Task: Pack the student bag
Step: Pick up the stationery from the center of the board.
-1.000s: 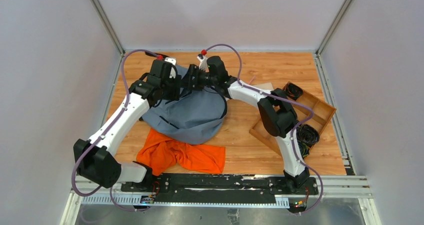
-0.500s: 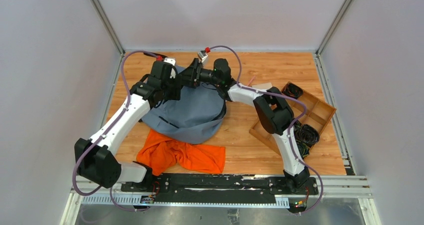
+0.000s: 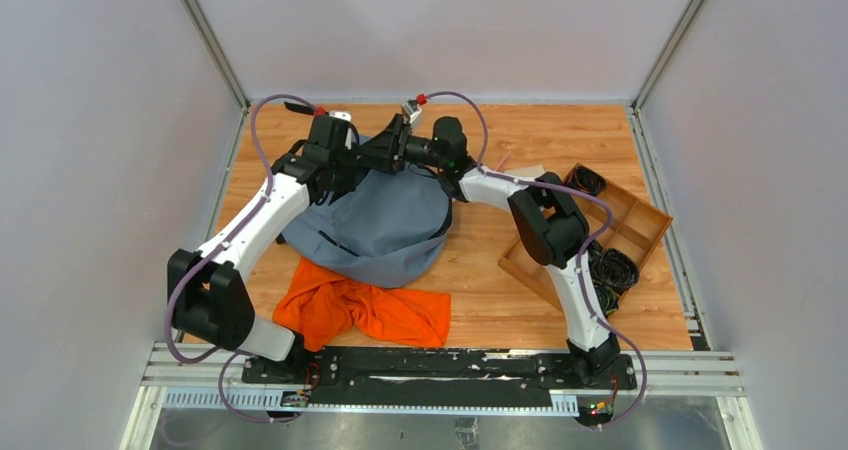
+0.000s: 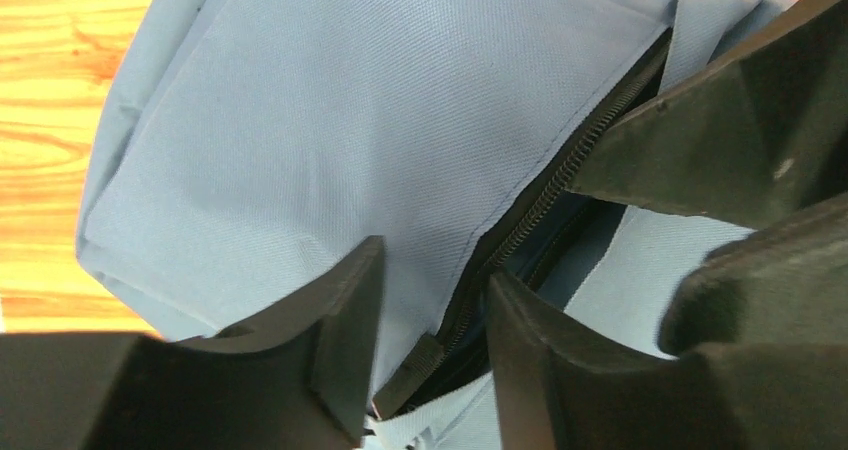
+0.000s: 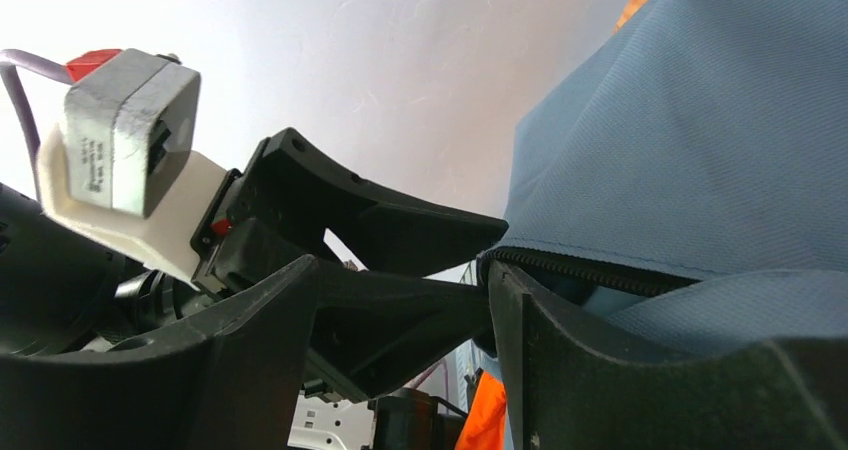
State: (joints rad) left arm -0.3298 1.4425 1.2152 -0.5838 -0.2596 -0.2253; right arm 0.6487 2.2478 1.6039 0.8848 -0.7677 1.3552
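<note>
The robot's right gripper will next leave the bag (image 3: 385,225), move toward the right in the top view and go down to the tabletop beside the pink pen, since the bag's zipper is open.
The grey-blue student bag (image 3: 385,225) lies on the left half of the wooden table, with its top end raised. Both grippers meet at that top end. My left gripper (image 3: 352,167) is closing on the edge of the bag's flap beside the open zipper (image 4: 520,230), with the fabric (image 4: 350,120) between its fingers (image 4: 345,340). My right gripper (image 3: 378,156) is open and faces the left one. One of its fingers (image 5: 560,360) sits right at the zipper edge of the bag (image 5: 700,150). The inside of the bag is dark and hidden.
An orange garment (image 3: 365,310) lies crumpled on the table just in front of the bag. A wooden compartment tray (image 3: 640,225) with black coiled cables (image 3: 615,268) stands at the right. A flat tan piece (image 3: 530,175) lies beside the right arm. Grey walls enclose the table.
My left gripper shifted slightly toward the back wall and down, while my right gripper rose. The left arm's elbow rose and swung inward. The right wrist tilted further over the bag's top.
</note>
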